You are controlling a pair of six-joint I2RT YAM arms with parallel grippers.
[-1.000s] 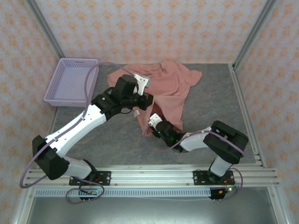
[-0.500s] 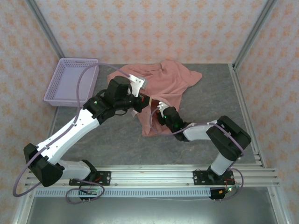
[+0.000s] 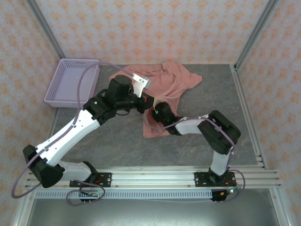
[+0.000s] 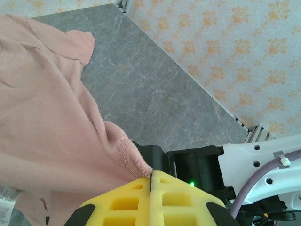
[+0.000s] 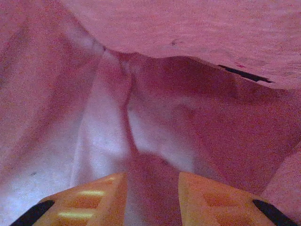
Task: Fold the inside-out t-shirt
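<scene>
The robot's right gripper is inside the shirt, so the left gripper will next rise and move slightly toward the basket, pulling the stitched hem (image 4: pixel 127 150) up before letting it go.
The inside-out t-shirt (image 3: pixel 171 84) is salmon pink and lies crumpled at the back middle of the grey table. My left gripper (image 3: pixel 149 100) is shut on the hem and holds that edge lifted; in the left wrist view the yellow fingers (image 4: pixel 122 200) pinch the stitched hem (image 4: pixel 127 150) at their tips. My right gripper (image 5: pixel 153 178) is pushed inside the shirt (image 5: pixel 188 56), pink cloth all around it. A bunched fold of cloth fills the gap between its two fingers (image 5: pixel 89 197). The right arm's black wrist (image 3: pixel 162 112) sits just under the left gripper.
A lavender plastic basket (image 3: pixel 73 81) stands at the back left. Metal frame posts (image 3: pixel 244 52) and patterned walls close in the table (image 3: pixel 113 139). The front part of the shirt (image 3: pixel 153 131) drapes towards the near side, with bare table to the left and right of it.
My right gripper has travelled from the shirt's front edge towards the back, in under the lifted hem. The left gripper kept its hold on the hem and barely shifted.
</scene>
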